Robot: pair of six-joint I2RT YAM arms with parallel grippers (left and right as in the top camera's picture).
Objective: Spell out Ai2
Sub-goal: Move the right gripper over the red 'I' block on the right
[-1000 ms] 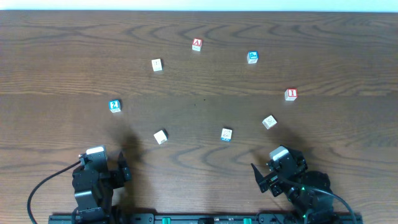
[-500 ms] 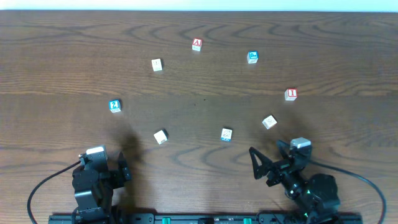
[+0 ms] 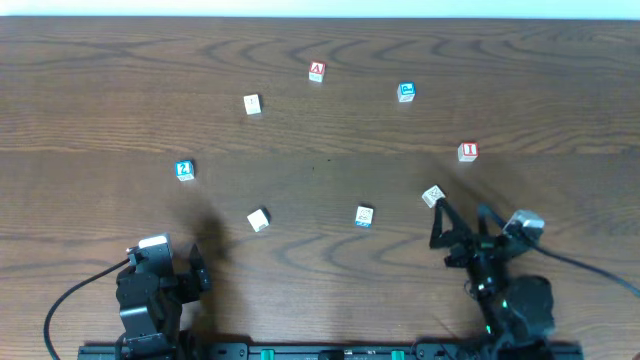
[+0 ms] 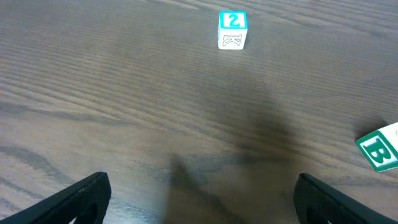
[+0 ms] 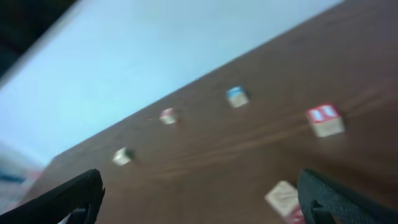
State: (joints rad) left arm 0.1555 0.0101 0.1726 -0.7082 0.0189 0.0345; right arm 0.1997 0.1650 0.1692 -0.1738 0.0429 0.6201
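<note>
The red I block (image 3: 468, 152) lies outward, past the white block (image 3: 433, 196), so the robot's right gripper will next move outward, tip its fingers down and lower them around the red block.
A red A block (image 3: 317, 71) lies at the far middle of the table. A red block marked with a single stroke (image 3: 467, 151) lies at the right. A blue 2 block (image 3: 185, 170) lies at the left and also shows in the left wrist view (image 4: 233, 29). My left gripper (image 3: 199, 270) is open and empty near the front edge, well short of the 2 block. My right gripper (image 3: 460, 230) is open and empty, just in front of a white block (image 3: 433, 196). The right wrist view is blurred; the red stroke block (image 5: 324, 119) and the A block (image 5: 168, 116) show there.
Other blocks lie about: a blue one (image 3: 406, 92), a white one (image 3: 252, 104), a white one with a green B side (image 3: 259, 220) (image 4: 380, 149), and one with a blue edge (image 3: 364, 216). The table's far edge meets a white wall.
My right arm has swung to the right and forward, its open gripper now close to the white block at the right. The left arm and all blocks have not moved.
</note>
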